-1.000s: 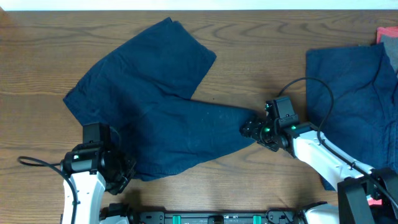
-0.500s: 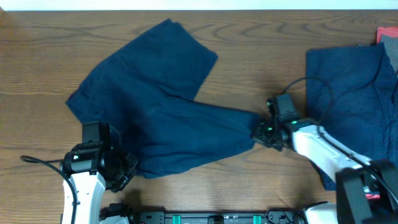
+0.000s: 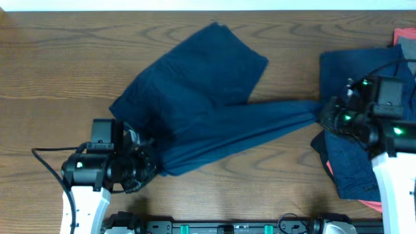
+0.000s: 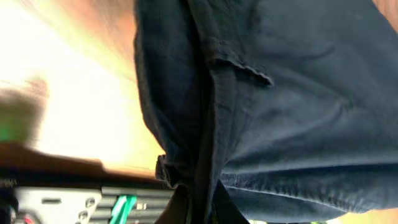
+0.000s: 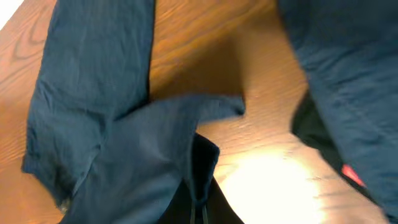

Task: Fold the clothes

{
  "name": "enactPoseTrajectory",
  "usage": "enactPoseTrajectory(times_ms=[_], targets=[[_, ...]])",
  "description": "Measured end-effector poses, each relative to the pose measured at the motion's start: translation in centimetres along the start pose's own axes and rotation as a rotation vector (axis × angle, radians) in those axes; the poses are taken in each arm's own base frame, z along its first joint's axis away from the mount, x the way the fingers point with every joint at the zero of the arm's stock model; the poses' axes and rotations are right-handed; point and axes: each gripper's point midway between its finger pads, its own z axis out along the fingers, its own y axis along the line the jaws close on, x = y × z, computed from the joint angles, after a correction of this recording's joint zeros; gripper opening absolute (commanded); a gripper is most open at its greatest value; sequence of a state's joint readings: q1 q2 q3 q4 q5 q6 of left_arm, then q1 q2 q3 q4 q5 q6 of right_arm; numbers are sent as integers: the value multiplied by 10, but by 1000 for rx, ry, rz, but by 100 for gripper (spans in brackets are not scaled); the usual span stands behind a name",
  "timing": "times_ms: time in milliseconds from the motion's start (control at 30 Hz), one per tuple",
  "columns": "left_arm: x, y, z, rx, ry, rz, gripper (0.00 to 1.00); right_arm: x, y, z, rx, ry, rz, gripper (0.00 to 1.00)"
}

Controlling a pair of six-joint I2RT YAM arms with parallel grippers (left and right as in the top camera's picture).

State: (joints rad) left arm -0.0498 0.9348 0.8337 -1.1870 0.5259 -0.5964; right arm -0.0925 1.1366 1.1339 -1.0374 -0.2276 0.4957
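The right gripper goes outward and to the left in the overhead view next and releases over the garment's flat far end [image 3: 244, 60], since the held leg sticks out.
A dark navy garment of the clothes [image 3: 195, 97] lies across the middle of the wooden table, stretched into a long band between both arms. My left gripper [image 3: 151, 168] is shut on its lower left corner; in the left wrist view the cloth [image 4: 267, 106] bunches down between the gripper [image 4: 198, 208]. At the right, my right gripper [image 3: 323, 116] is shut on the garment's other end, lifted over the table; cloth [image 5: 118, 155] hangs from the gripper [image 5: 198, 208] in its wrist view. More navy clothes [image 3: 364, 78] lie at the right.
The pile at the right holds a red piece [image 3: 402, 36] at the top corner and a red edge [image 3: 370, 204] low down. A black cable [image 3: 45, 155] runs left of the left arm. Bare wood [image 3: 58, 58] shows at the far left.
The right gripper closed on the garment's end and pulled it far to the right and up. The garment shifted right and stretched out. The left gripper moved right, holding its corner.
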Motion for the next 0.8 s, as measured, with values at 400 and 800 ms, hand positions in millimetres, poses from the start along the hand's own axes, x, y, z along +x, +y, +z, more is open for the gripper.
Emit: enactPoseTrajectory(times_ms=[400, 800], targets=[[5, -32, -63, 120, -223, 123, 6, -53, 40, -58, -98, -288, -213, 1], [-44, -2, -50, -69, -365, -159, 6, -77, 97, 27, -166, -236, -424, 1]])
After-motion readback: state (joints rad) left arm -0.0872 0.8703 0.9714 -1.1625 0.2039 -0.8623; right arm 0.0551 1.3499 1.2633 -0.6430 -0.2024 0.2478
